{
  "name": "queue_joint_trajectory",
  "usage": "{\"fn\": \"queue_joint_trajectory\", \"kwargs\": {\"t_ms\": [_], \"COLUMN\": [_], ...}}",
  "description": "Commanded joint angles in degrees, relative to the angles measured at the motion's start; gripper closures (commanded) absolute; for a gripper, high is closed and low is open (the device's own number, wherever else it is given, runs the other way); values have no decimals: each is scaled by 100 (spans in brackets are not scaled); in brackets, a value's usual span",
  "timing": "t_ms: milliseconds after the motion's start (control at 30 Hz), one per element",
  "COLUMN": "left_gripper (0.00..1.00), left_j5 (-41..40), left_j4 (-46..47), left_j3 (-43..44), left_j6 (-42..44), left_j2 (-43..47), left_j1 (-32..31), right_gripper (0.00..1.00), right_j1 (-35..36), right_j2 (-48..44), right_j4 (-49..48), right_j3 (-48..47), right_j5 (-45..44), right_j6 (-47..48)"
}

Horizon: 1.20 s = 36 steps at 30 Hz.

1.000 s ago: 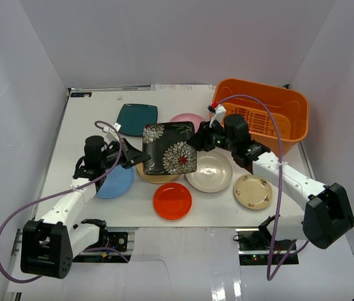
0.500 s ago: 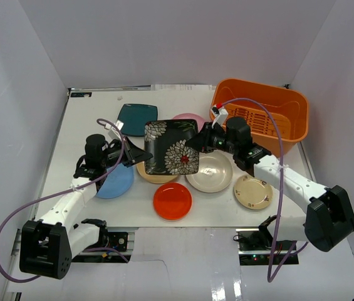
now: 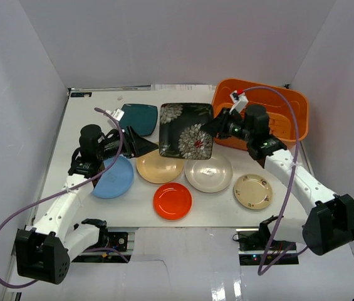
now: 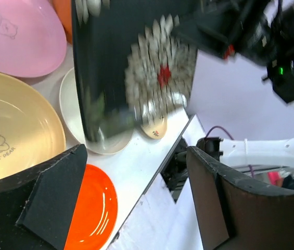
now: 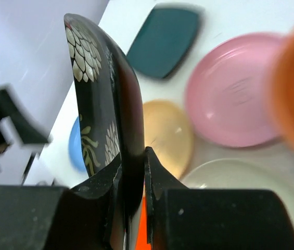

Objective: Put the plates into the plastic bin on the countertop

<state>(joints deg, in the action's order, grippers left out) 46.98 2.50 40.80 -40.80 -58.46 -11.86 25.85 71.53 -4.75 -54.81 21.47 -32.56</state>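
The black plate [image 3: 187, 130] still hangs beside the bin's open inside, so next my right gripper will go to the right in the top view, then down into that open inside.
The black patterned square plate [image 3: 187, 130] hangs in the air, tilted on edge, left of the orange plastic bin [image 3: 289, 106]. My right gripper [image 3: 217, 128] is shut on its right rim; in the right wrist view both fingers pinch the rim [image 5: 132, 156] of the plate [image 5: 102, 88]. My left gripper [image 3: 140, 143] stands open, apart from the plate's left side, with nothing between its jaws [image 4: 136, 192]. On the countertop [image 3: 89, 207] lie the teal [image 3: 140, 116], yellow [image 3: 160, 167], cream [image 3: 208, 172], small beige [image 3: 253, 191], red-orange [image 3: 172, 200] and light blue [image 3: 114, 177] plates. The pink plate [image 5: 235, 91] lies under the held one.
White walls surround the countertop on three sides. The bin stands at the back right corner against the right wall. The right arm's purple cable [image 3: 277, 94] arches over the bin's rim.
My left gripper has opened and let go of the black plate, moving up. The right gripper closed on the plate and carried it up and to the right, closer to the bin.
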Motion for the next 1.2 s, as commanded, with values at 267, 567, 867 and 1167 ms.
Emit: {"fn": "queue_joint_trajectory", "kwargs": {"t_ms": [267,567,867,1167], "left_gripper": [12,12,10,2], "left_j5": [-1154,-1868,-2439,-2843], "left_j4": [-1700,-2087,-2289,-2342], "left_j3": [517,605,702,710], "left_j6": [1670,1997,2058,1962], "left_j2": [651,810,880,862], "left_j1": [-668,-1354,-1706,-1732], "right_gripper": [92,92,92,89], "right_j1": [-3146,-4096,-4281,-4167], "right_j2": [440,1978,2638,3517], "right_j4": [-17,325,1248,2136], "right_j3": [-1769,-2701,-2737,-3027], "right_j5": [165,1190,1211,1166], "right_j6": [152,689,1304,1866]}}
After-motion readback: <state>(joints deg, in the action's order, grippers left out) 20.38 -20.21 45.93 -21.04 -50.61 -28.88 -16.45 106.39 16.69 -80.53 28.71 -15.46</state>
